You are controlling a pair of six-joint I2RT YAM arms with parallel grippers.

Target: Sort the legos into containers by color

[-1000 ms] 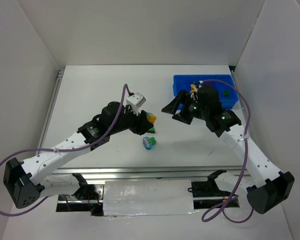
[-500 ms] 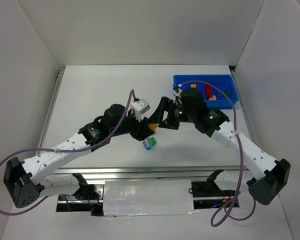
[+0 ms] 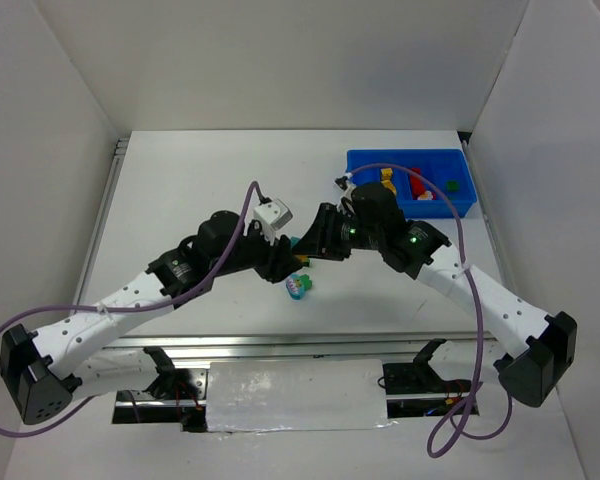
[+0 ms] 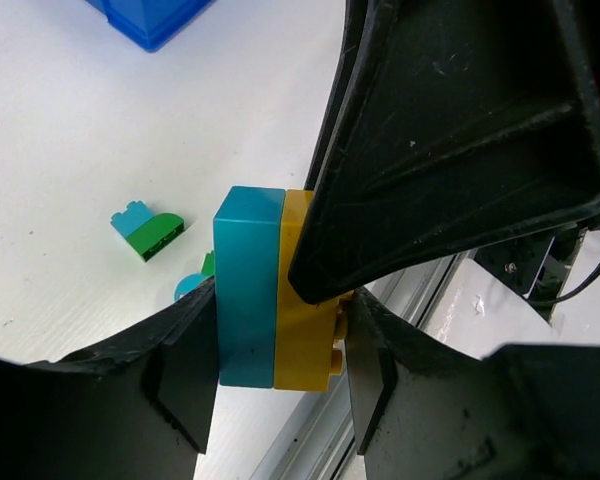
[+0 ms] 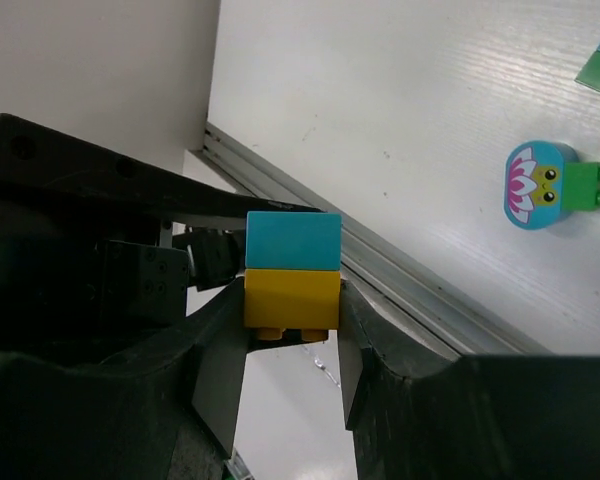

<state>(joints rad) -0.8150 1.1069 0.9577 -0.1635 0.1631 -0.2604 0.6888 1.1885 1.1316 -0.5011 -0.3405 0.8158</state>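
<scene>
My right gripper will move outward, to its right in the top view, over the tray's yellow legos, because they lie there. It will release the yellow half of the stack there.
A cyan-on-yellow lego stack [image 4: 248,285] [image 5: 291,298] hangs above the table's middle, where both grippers meet. My right gripper [image 5: 292,340] [image 3: 304,247] is shut on the yellow half, one pad on each side. My left gripper [image 4: 280,345] [image 3: 286,252] is closed on the same stack: its left pad lies against the cyan face, and its right pad against the yellow studs. A cyan lotus-print lego [image 3: 299,286] [image 5: 555,185] with a green part lies on the table below them. The blue tray of containers [image 3: 360,160] holds yellow [image 3: 388,177], red [image 3: 420,187] and green [image 3: 449,185] legos.
A small green and cyan lego [image 4: 147,230] lies on the table near the lotus piece. The metal rail of the table's front edge [image 5: 400,280] runs well in front of the grippers. White walls close in the sides and back.
My right arm has swung left from the tray to the left gripper and closed on the yellow half of the stack. The left jaws have kept about the same gap.
</scene>
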